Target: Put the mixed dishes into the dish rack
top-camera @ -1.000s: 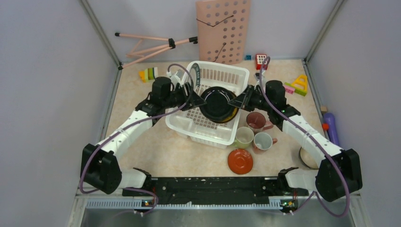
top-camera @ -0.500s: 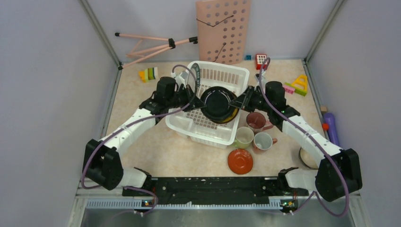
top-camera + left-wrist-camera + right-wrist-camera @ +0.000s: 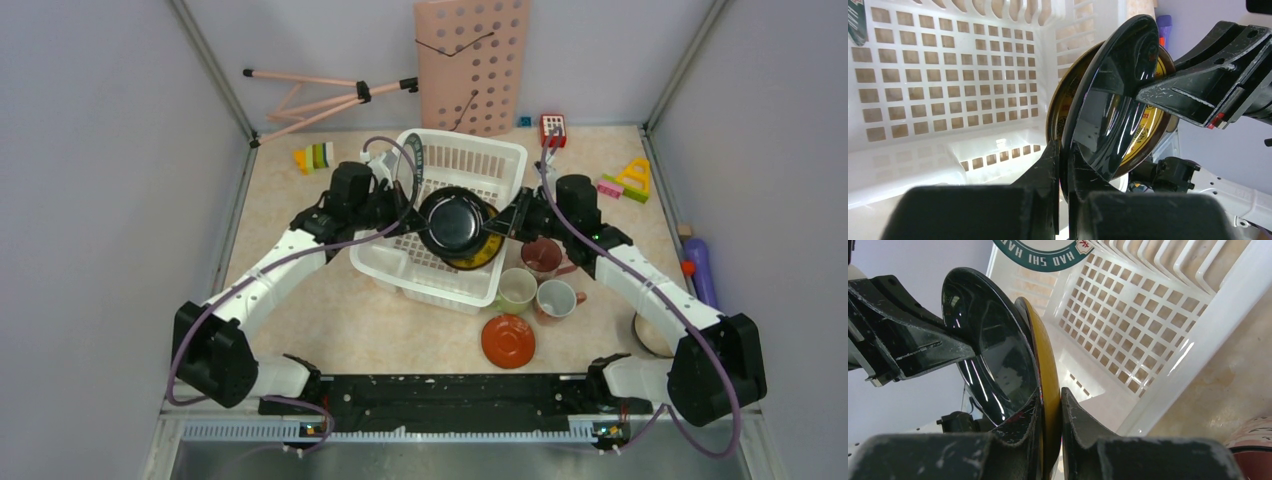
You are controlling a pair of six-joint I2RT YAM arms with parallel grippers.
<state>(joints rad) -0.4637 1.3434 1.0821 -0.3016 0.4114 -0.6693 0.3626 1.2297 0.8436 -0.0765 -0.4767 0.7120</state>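
Observation:
My left gripper carries the black plate outward next, turns, lowers and releases, since the empty slot [image 3: 890, 6] beside the green-rimmed plate is outward and below.
A black plate [image 3: 455, 222] and a yellow plate [image 3: 487, 253] are held together over the white dish rack [image 3: 430, 286]. My left gripper [image 3: 418, 222] is shut on the black plate's [image 3: 1113, 110] rim, seen close in the left wrist view at the left gripper [image 3: 1063, 162]. My right gripper [image 3: 497, 222] is shut on the yellow plate's [image 3: 1040, 350] edge at the right gripper [image 3: 1050, 407]. A green-rimmed plate [image 3: 413, 170] stands in the rack's far left. Maroon [image 3: 543, 255], pale-green [image 3: 516, 290] and pink [image 3: 556, 298] mugs and an orange saucer [image 3: 508, 340] sit right of the rack.
A bowl [image 3: 650, 335] lies half hidden beside the right arm. A pink perforated board [image 3: 472, 65] and a pink tripod [image 3: 320, 95] lean at the back wall. Toy blocks [image 3: 315, 157] lie at the back left and back right [image 3: 628, 182]. A purple object [image 3: 700, 270] lies along the right wall.
My left gripper moved in from the left and shut on the black plate's rim. The black plate has shifted slightly left, and more of the yellow one shows. The right gripper kept its grip.

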